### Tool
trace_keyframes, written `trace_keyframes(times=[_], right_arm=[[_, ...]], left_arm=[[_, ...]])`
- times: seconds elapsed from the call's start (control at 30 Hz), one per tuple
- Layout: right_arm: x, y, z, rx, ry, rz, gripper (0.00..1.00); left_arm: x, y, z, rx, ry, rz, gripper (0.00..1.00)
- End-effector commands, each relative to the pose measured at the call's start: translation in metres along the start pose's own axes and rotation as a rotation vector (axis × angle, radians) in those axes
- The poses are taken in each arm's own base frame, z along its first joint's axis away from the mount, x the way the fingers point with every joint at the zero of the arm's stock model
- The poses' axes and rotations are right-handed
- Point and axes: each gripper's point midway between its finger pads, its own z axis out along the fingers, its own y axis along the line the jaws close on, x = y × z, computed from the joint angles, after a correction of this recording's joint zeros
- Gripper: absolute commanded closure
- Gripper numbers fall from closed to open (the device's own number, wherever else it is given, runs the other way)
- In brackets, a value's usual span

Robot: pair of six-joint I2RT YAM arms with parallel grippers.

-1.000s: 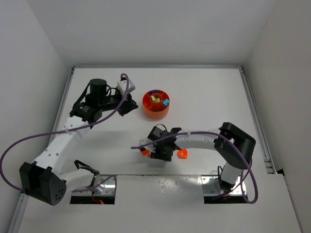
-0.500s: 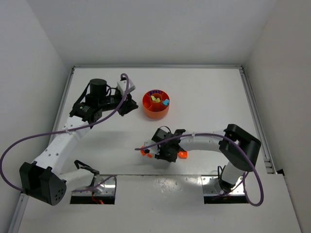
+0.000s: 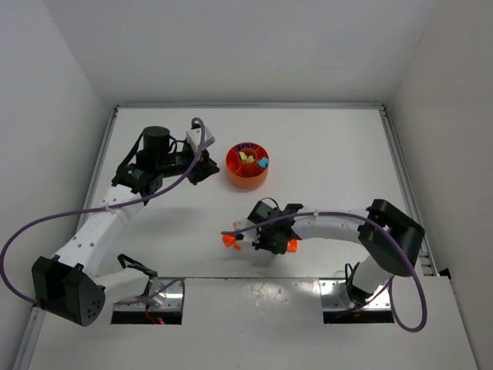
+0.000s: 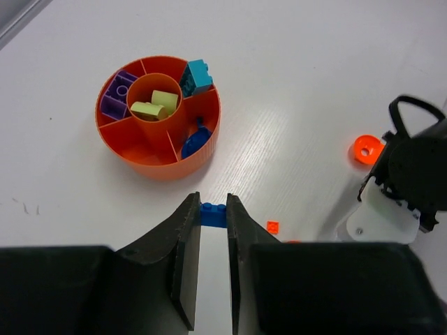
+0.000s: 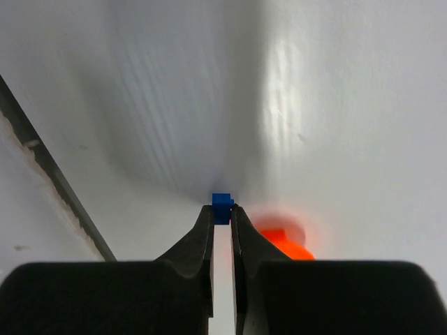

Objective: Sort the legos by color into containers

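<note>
The small blue brick will be lifted by my right gripper next, moved outward over the dish's blue section and released there, because blue lego is already in that section.
The round orange dish (image 4: 160, 162) has purple (image 4: 117, 98), lime green (image 4: 155, 105), cyan (image 4: 197, 75) and blue (image 4: 195, 139) legos in separate compartments. My left gripper (image 4: 212, 202) is shut on a blue brick (image 4: 213, 215), hovering just short of the dish. In the top view it (image 3: 206, 171) sits left of the dish (image 3: 246, 182). My right gripper (image 5: 222, 213) is shut on a small blue brick (image 5: 222, 200) low at the table, with a round orange piece (image 5: 283, 241) just to its right.
An orange piece (image 3: 229, 240) lies left of the right gripper (image 3: 262, 240) and another (image 3: 290, 246) lies right of it. The left wrist view shows a round orange piece (image 4: 367, 149) and a tiny orange square (image 4: 273, 227) on the white table. Walls enclose the table.
The right gripper has closed on the small blue brick, and the right arm has shifted a little to the right. The left arm has stayed still with its blue brick.
</note>
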Motion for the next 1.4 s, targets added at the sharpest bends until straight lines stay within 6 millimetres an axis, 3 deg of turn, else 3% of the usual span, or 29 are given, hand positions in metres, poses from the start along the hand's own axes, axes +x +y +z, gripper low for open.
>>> trace_keyframes(times=[0.0, 0.13, 0.23, 0.33, 0.4, 0.53, 0.63, 0.83, 0.87, 1.17, 1.37], right_arm=[[-0.010, -0.021, -0.033, 0.083, -0.097, 0.036, 1.00], [-0.019, -0.040, -0.078, 0.181, -0.228, 0.077, 1.00], [-0.018, -0.062, -0.108, 0.271, -0.280, 0.127, 1.00], [-0.015, -0.084, -0.122, 0.348, -0.284, 0.168, 1.00], [-0.018, -0.100, -0.132, 0.380, -0.311, 0.219, 1.00], [-0.029, -0.124, -0.146, 0.309, -0.394, 0.364, 1.00], [-0.027, -0.138, -0.155, 0.297, -0.410, 0.411, 1.00], [-0.024, -0.142, -0.156, 0.257, -0.432, 0.449, 1.00], [-0.022, -0.144, -0.157, 0.262, -0.432, 0.459, 1.00], [-0.023, -0.143, -0.158, 0.228, -0.455, 0.464, 1.00], [-0.023, -0.144, -0.158, 0.224, -0.460, 0.470, 1.00]], left_arm=[[0.003, -0.002, 0.008, 0.017, -0.016, -0.019, 0.96], [0.022, -0.012, 0.028, 0.052, 0.036, -0.080, 0.96], [0.023, -0.017, 0.045, 0.057, 0.042, -0.087, 0.96], [0.036, -0.017, 0.062, 0.066, 0.087, -0.113, 0.96], [0.034, -0.015, 0.071, 0.067, 0.097, -0.126, 0.96], [0.038, -0.014, 0.099, 0.081, 0.135, -0.151, 0.96], [0.043, -0.007, 0.120, 0.083, 0.165, -0.172, 0.96], [0.046, 0.002, 0.152, 0.072, 0.196, -0.189, 0.96], [0.054, 0.005, 0.156, 0.063, 0.218, -0.198, 0.96], [0.064, 0.033, 0.173, -0.070, 0.258, -0.182, 0.95], [0.063, 0.035, 0.174, -0.118, 0.270, -0.174, 0.84]])
